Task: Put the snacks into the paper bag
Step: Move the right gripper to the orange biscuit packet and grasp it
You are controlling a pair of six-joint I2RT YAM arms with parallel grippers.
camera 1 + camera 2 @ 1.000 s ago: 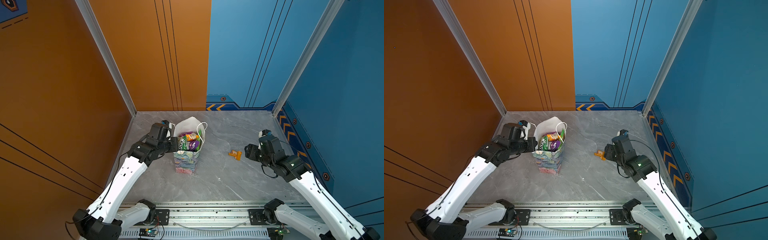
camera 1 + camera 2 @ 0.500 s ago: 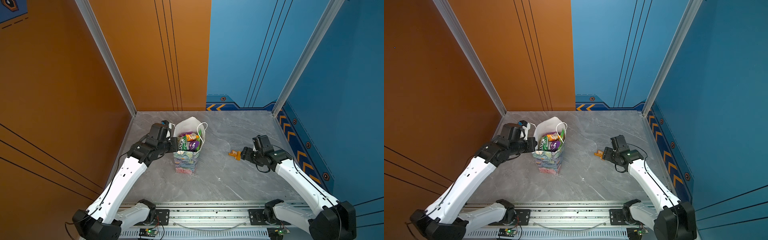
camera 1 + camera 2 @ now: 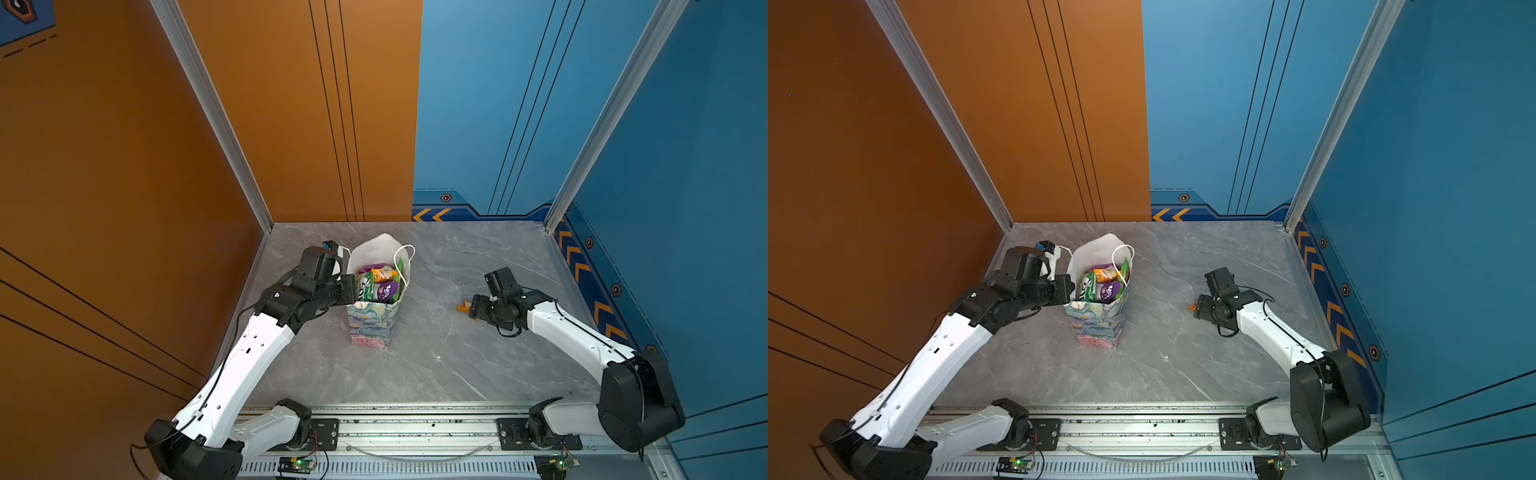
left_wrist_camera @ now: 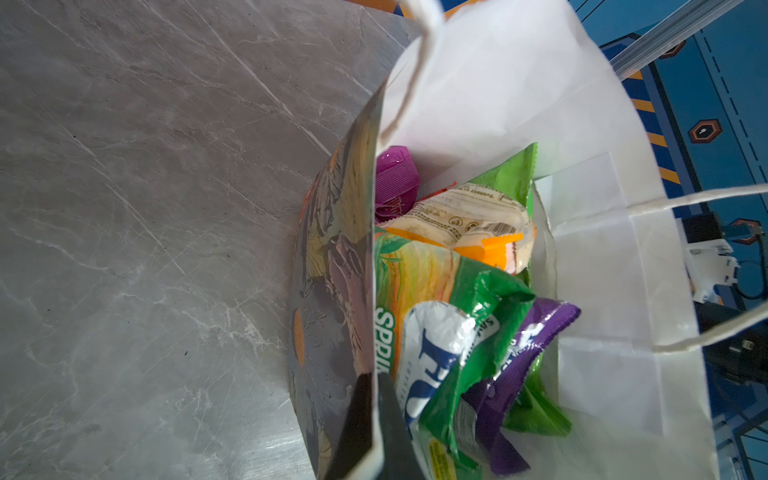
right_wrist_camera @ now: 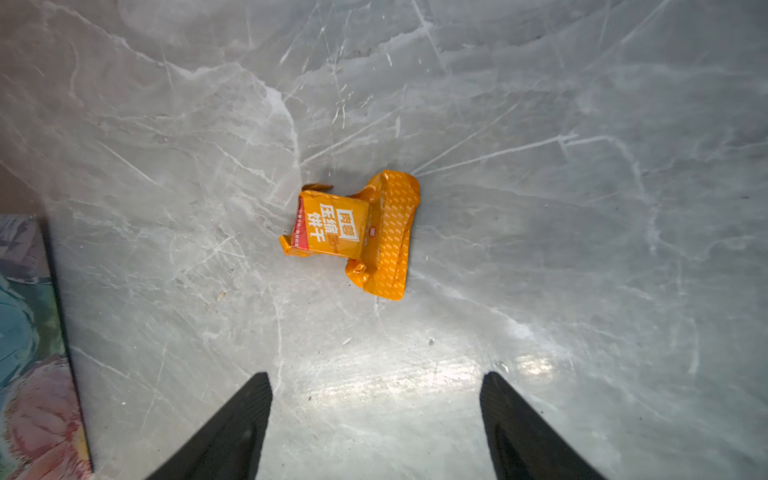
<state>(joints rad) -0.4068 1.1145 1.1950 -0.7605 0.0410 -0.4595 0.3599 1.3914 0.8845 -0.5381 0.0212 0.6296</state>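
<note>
I will lower the open fingers of my right gripper toward the paper bag (image 3: 372, 328) to the small orange packet, around its raised printed block (image 3: 462, 307), because the packet lies down that way.
The paper bag (image 3: 372, 328) (image 3: 1096, 324) stands upright left of the table's middle, its white inside (image 4: 498, 83) open upward. My left gripper (image 3: 351, 291) (image 4: 374, 415) is shut on the bag's near wall, one finger inside and one outside. Inside lie snacks: a green packet (image 4: 478, 332), a purple one (image 4: 536, 332), a magenta one (image 4: 395, 183) and a pale one with orange (image 4: 465, 216). A small orange packet (image 5: 353, 232) (image 3: 463, 308) lies alone on the table. My right gripper (image 5: 376, 378) (image 3: 473, 309) is open and empty, low over the table just short of that packet.
The grey marble table (image 3: 436, 365) is walled in orange at the left and blue at the back right and right. A corner of the bag's painted side (image 5: 29, 332) shows in the right wrist view. A metal rail (image 3: 415, 428) runs along the front edge.
My right arm has dropped low and reached left toward the orange packet, and its jaws have spread wider. The left arm and the bag have not moved.
</note>
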